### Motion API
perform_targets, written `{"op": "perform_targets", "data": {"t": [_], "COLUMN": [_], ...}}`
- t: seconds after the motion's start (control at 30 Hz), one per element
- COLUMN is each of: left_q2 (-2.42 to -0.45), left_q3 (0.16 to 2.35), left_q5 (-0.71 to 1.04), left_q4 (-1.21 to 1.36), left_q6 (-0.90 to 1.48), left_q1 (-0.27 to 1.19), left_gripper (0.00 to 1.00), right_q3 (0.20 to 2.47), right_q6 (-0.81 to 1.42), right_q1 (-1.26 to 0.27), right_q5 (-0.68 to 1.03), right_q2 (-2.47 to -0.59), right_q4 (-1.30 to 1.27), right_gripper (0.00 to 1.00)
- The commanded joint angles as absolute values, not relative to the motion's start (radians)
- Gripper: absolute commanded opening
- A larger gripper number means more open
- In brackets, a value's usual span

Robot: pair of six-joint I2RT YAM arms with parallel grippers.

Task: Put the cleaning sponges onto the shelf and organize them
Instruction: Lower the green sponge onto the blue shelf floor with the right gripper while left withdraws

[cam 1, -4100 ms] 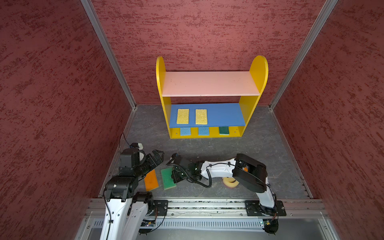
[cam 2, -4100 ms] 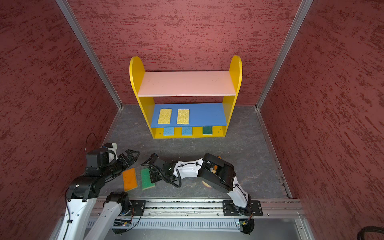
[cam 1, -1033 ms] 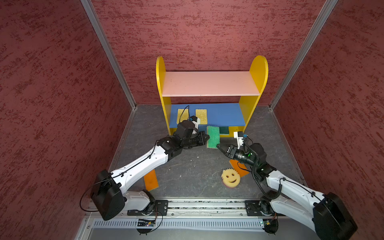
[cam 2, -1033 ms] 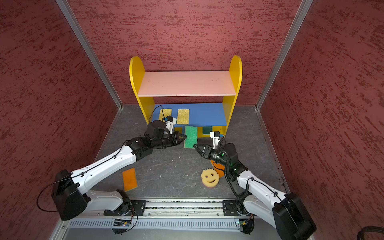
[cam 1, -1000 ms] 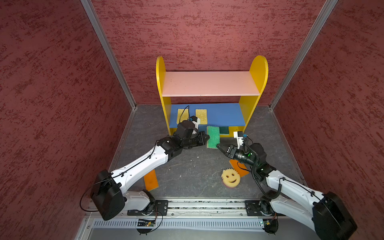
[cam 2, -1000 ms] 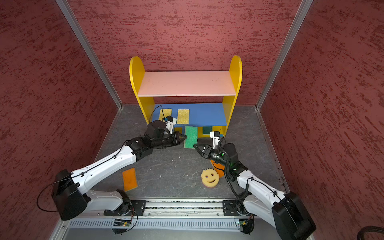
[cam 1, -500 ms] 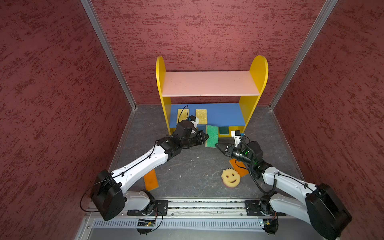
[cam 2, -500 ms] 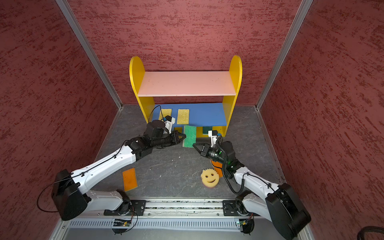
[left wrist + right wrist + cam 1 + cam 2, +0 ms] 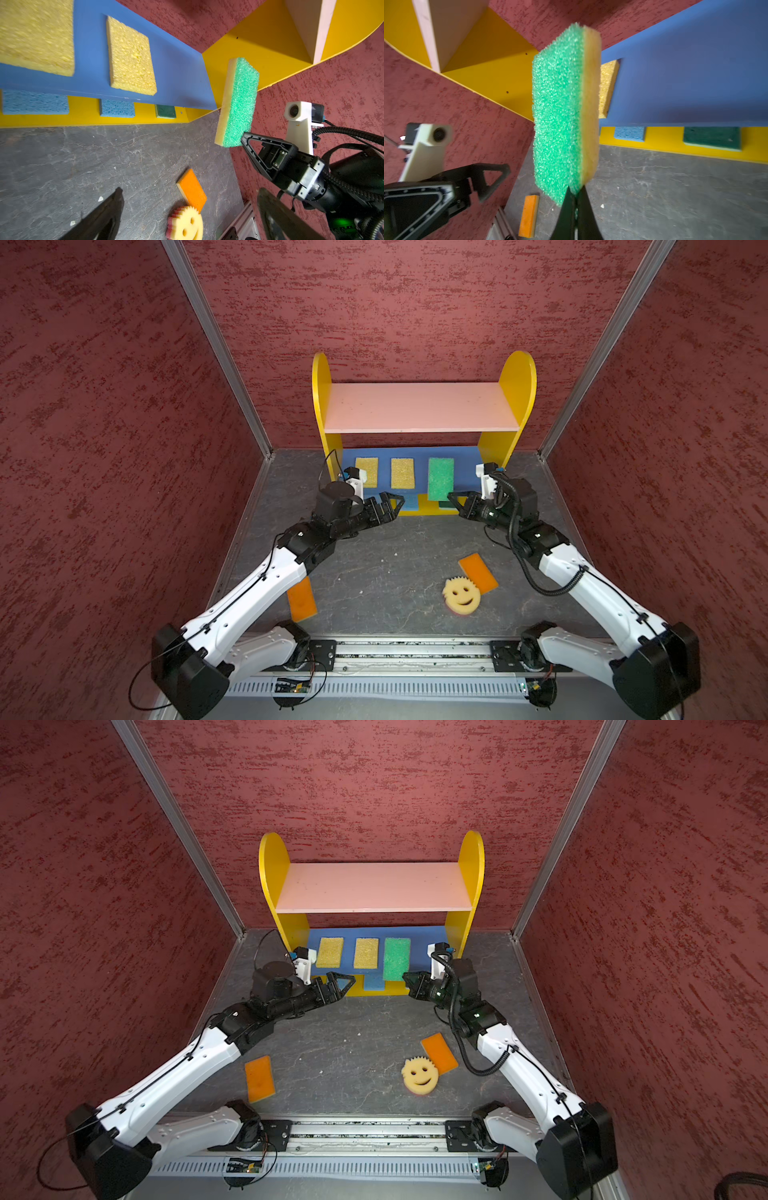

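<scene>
I should move my right gripper outward and down to release the green sponge [image 9: 560, 108] on the blue middle board's bare part [image 9: 684, 82], as the yellow sponges fill the board's other half.
My right gripper [image 9: 574, 192] is shut on the near end of a green sponge [image 9: 560, 108] with a yellow underside. It holds the sponge [image 9: 440, 479] in the air in front of the shelf's [image 9: 419, 406] right half, green face up. My left gripper [image 9: 395, 502] stands open and empty just left of it, apart from the sponge [image 9: 239, 101]. Two yellow sponges [image 9: 367, 472] [image 9: 402, 472] lie on the blue middle board. Two blue sponges [image 9: 35, 101] [image 9: 117, 108] and a dark green one [image 9: 165, 111] sit on the yellow base. The pink top board is bare.
On the grey floor lie an orange sponge [image 9: 478, 572] and, touching it, the round yellow smiley sponge [image 9: 461, 595] at right front. Another orange sponge [image 9: 302, 599] lies at left front, partly under my left arm. Red walls close in both sides and the back.
My left gripper has opened, letting go of the green sponge, and has moved up and closer to the shelf. My right gripper has kept hold of the green sponge's near end and carried it closer to the shelf.
</scene>
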State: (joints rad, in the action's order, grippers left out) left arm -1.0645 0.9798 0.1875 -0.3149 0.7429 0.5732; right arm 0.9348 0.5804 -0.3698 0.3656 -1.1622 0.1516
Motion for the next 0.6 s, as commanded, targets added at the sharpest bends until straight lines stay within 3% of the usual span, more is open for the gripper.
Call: {"op": "perform_targets", "data": {"t": [0.0, 0.57], "left_q2": [-1.002, -0.819], "left_q3": [0.952, 0.898], "left_q5": [0.156, 0.090], "left_q4": [-0.395, -0.540], "left_q6": [0.713, 0.706], "left_q1": [0.533, 0.441], "left_gripper": [1.00, 1.00], "right_q3": [1.012, 1.262], "right_q6": [0.417, 0.308], "right_q1": [-0.324, -0.199], "right_q5": [0.334, 0.413], "right_q2": [-1.232, -1.561], "right_q4": [0.355, 0.405], "right_gripper": [0.00, 0.00]}}
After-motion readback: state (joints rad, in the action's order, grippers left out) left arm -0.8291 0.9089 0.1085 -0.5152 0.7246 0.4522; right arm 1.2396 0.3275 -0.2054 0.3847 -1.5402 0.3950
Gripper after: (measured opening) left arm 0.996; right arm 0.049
